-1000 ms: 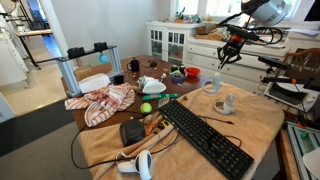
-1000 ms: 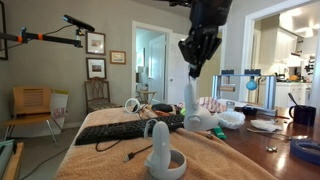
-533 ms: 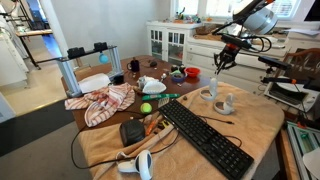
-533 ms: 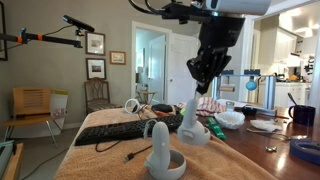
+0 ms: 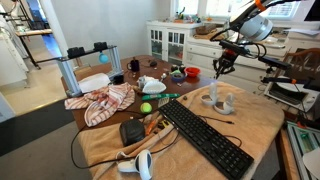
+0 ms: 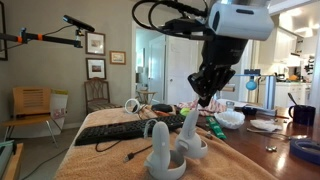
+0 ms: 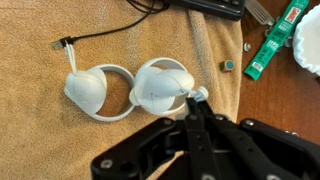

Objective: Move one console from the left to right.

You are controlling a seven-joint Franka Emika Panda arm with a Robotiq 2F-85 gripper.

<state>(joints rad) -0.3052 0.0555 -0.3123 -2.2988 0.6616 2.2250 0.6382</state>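
Note:
My gripper lowers slightly next, sets the white controller (image 5: 212,93) on the tan cloth beside the other corded controller and releases the white controller's strap, as that cloth lies below.
The held controller is all white with a ring-like base. It stands next to a similar white controller with a thin cord (image 7: 85,88) on the tan cloth. My gripper (image 7: 195,100) is shut on the held controller's thin strap. In both exterior views the gripper (image 5: 217,74) (image 6: 197,103) is right above the held controller, holding it upright. The held controller's base is at or just above the cloth. The corded controller (image 5: 228,102) (image 6: 158,150) stands close beside it.
A black keyboard (image 5: 205,135) (image 6: 120,128) lies along the table's middle. Another white controller (image 5: 137,163) lies at the near corner. A green ball (image 5: 145,107), a red-checked cloth (image 5: 105,100) and dishes lie further along the table. A green packet (image 7: 275,40) lies near the held controller.
My gripper has come down with the held controller hanging from it, moving closer to the corded controller. The held controller now stands low beside it.

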